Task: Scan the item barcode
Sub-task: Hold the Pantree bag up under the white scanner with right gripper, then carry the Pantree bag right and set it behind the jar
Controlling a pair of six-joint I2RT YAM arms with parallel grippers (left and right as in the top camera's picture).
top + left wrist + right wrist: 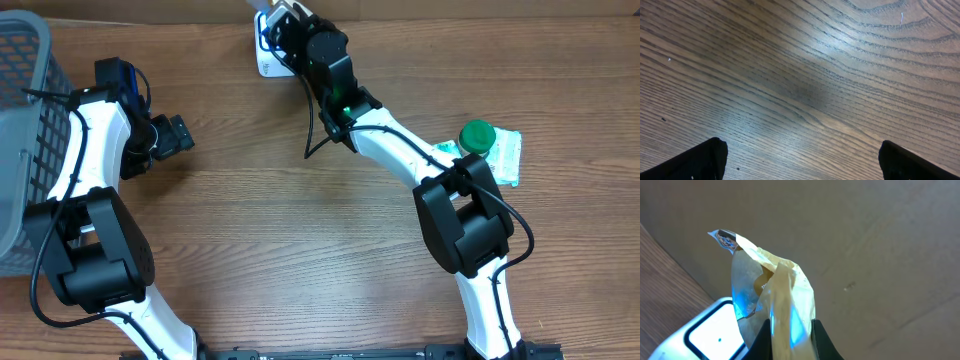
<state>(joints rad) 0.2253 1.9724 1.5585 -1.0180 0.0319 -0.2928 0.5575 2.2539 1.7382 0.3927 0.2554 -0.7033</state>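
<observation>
The other items are to the right of my right gripper in the overhead view. I will swing it there and let go of the packet beyond the green-capped container.
My right gripper [790, 336] is shut on the item, a crinkled pale see-through packet [776, 280] that sticks up between its dark fingers [761, 341]. The packet hangs just above and beside a white barcode scanner [710, 330] with a bright window, and blue light falls on the wrap. From overhead, the right gripper [286, 14] is at the table's far edge over the scanner [264, 58]. No barcode shows on the packet. My left gripper [176, 135] is open over bare wood, its fingertips [700, 161] wide apart with nothing between them.
A grey mesh basket [22, 120] stands at the left edge. A green-capped container [478, 135] and a pale green packet [508, 156] lie at the right, beside the right arm. A brown cardboard wall [880, 240] rises behind the scanner.
</observation>
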